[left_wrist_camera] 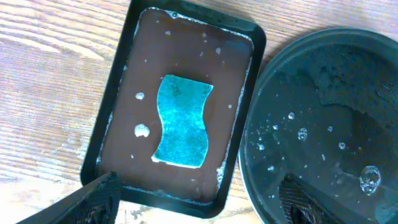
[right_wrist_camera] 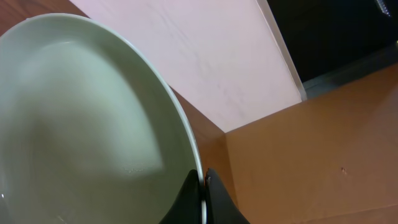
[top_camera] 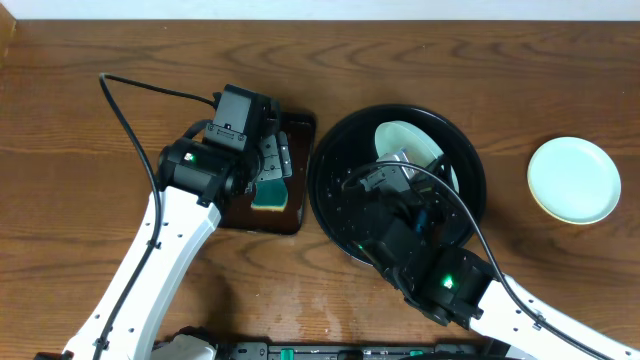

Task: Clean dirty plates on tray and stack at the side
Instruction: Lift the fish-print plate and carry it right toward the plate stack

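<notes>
I need to swing my right gripper past the round tray (top_camera: pixel 320 195), level its plate and lower it to release onto the pale mint plate (top_camera: pixel 574 180), which lies flat.
A pale white-mint plate (top_camera: pixel 410 140) stands tilted on edge over the large round black tray (top_camera: pixel 320 195). My right gripper (top_camera: pixel 398 166) is shut on its rim. In the right wrist view the plate (right_wrist_camera: pixel 93 124) fills the left side, and the two fingertips (right_wrist_camera: pixel 194 190) pinch its thin edge with my right gripper (right_wrist_camera: pixel 203 186) closed around it. My left gripper (top_camera: pixel 268 168) hangs open over the teal sponge (left_wrist_camera: pixel 181 121), its fingers (left_wrist_camera: pixel 93 202) wide apart and holding nothing. The round tray's droplet-speckled floor (left_wrist_camera: pixel 323 124) shows at the right of the left wrist view.
The sponge lies in a small rectangular dark tray (left_wrist_camera: pixel 118 93) with a wet brown floor, left of the round tray (top_camera: pixel 300 130). A pale mint plate (top_camera: pixel 574 180) lies flat on the wooden table at the far right.
</notes>
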Tool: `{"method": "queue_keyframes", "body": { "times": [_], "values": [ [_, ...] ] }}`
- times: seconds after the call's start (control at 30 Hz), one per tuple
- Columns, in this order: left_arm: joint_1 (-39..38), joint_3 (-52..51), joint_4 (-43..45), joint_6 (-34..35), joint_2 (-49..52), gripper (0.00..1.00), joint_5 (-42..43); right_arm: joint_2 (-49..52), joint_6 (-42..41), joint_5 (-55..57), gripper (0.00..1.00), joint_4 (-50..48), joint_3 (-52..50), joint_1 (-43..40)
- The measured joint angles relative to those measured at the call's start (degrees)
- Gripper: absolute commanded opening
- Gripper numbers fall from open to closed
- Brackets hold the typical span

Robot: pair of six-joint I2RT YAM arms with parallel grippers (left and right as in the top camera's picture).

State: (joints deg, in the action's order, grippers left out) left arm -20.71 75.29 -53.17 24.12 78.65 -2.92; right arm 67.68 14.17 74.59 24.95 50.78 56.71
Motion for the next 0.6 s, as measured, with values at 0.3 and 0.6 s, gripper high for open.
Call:
{"method": "queue_keyframes", "body": {
  "times": [0.3, 0.6],
  "values": [
    [0.0, 0.0, -0.02, 0.0, 0.0, 0.82, 0.02, 0.57, -3.61, -10.14, 0.01, 1.9, -0.02, -6.32],
    [0.0, 0.0, 0.0, 0.0, 0.0, 0.83, 0.0, 0.61, -4.7, -9.99, 0.01, -0.61, -0.04, -8.55]
  ]
}}
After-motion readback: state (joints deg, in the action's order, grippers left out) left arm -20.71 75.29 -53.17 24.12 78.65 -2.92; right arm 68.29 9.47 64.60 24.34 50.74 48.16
